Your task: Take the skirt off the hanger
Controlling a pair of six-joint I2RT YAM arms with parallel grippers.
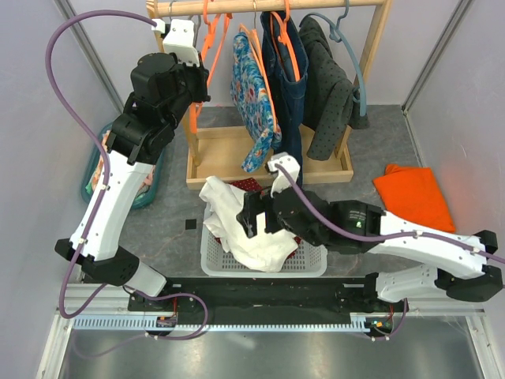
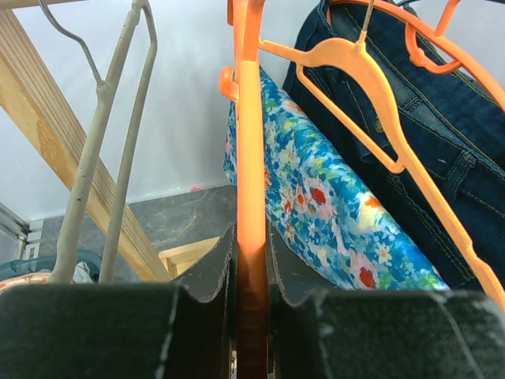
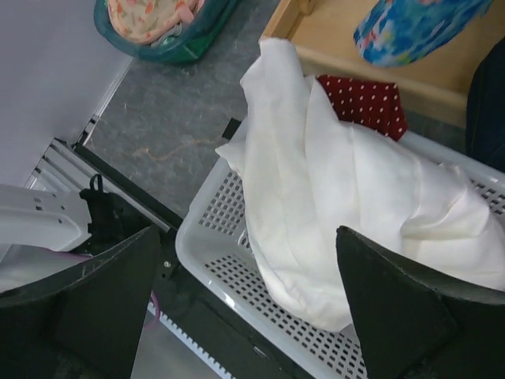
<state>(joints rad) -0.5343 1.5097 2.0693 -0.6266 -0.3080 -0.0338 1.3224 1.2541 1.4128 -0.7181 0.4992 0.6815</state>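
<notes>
My left gripper should next move down and gently outward to the rack's bar [image 1: 207,9] to let go of the bare hanger, because the skirt [image 1: 235,225] is in the basket.
The white skirt [image 1: 235,225] lies crumpled in the white mesh basket [image 1: 207,254], draped over its back rim. In the right wrist view the skirt [image 3: 331,181] leaves the basket's left part bare [image 3: 229,272]. My right gripper [image 3: 246,233] hovers just above it, open wide, with nothing between its fingers; from above, the right gripper [image 1: 254,215] is over the basket's middle. My left gripper [image 2: 252,260] is shut on a bare orange hanger [image 2: 249,142] up at the rack's left end. The top view shows the left gripper [image 1: 202,77] at that hanger's left side.
A wooden rack [image 1: 268,162] holds a blue floral garment [image 1: 252,95], jeans [image 1: 288,71] and a dark spotted top [image 1: 327,87]. A grey wire hanger [image 2: 118,118] hangs left of my left gripper. An orange cloth [image 1: 414,196] lies right, a teal basket [image 1: 146,188] left. A red dotted cloth [image 3: 363,103] sits under the skirt.
</notes>
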